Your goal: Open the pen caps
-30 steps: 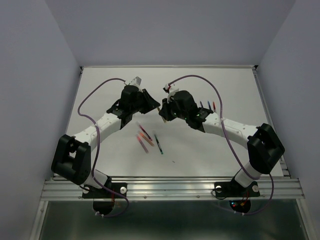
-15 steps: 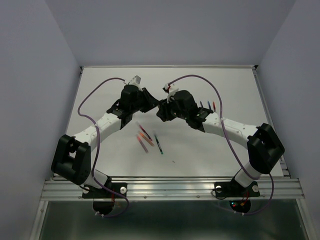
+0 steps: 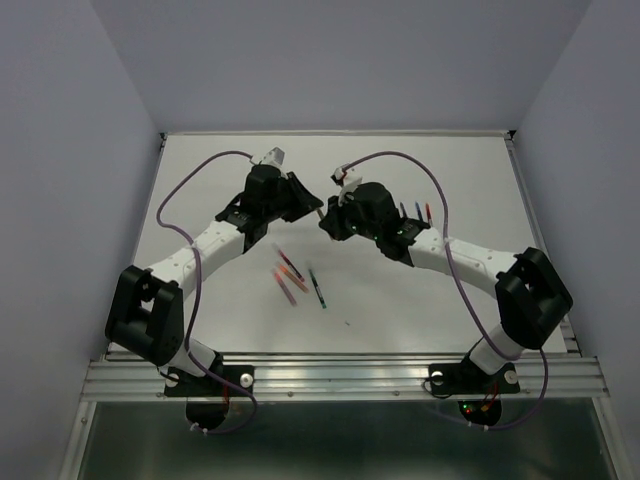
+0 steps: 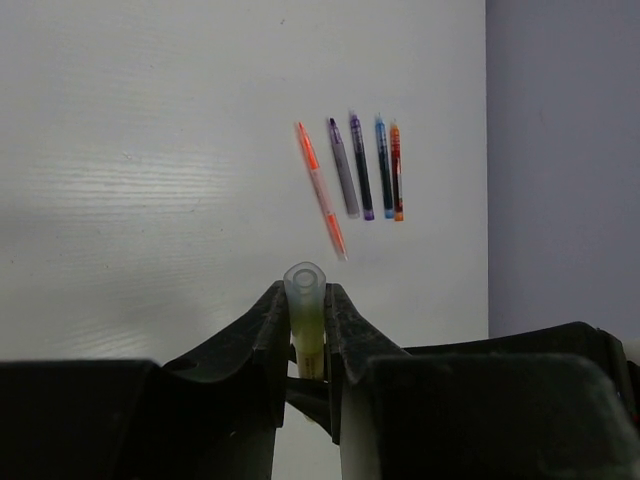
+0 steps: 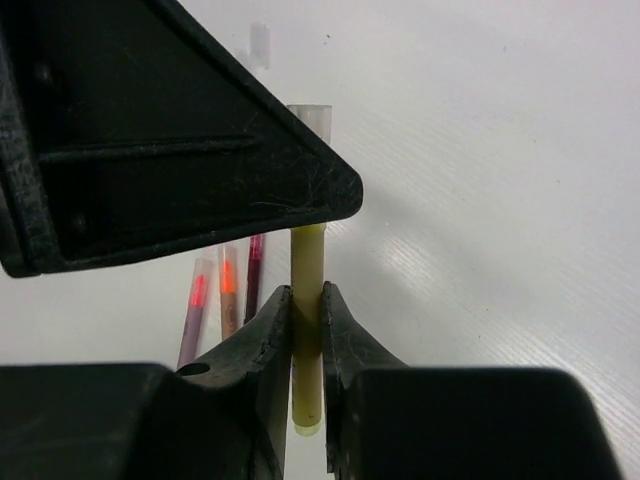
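I will lower my right gripper rightward in the top view to release the yellow pen's body, as bare tabletop beside the pen row lies below it there.
A yellow pen (image 5: 308,262) is held in the air between both grippers at the back middle of the table. My left gripper (image 4: 305,297) is shut on its clear cap end (image 4: 305,283). My right gripper (image 5: 307,303) is shut on the yellow barrel, whose tail sticks out below the fingers. In the top view the left gripper (image 3: 308,206) and the right gripper (image 3: 326,220) almost touch. In the right wrist view the left gripper's black body (image 5: 170,130) hides the middle of the pen, and the clear cap tip (image 5: 311,115) shows beyond it.
Several loose pens, pink, orange and dark, lie in a cluster (image 3: 289,275) at the table's middle, with a green pen (image 3: 317,288) beside them. A row of orange, grey, purple and blue pens (image 4: 360,170) lies at the right, also in the top view (image 3: 415,211).
Both wrists have shifted slightly to the right. Both stay shut on the same pen.
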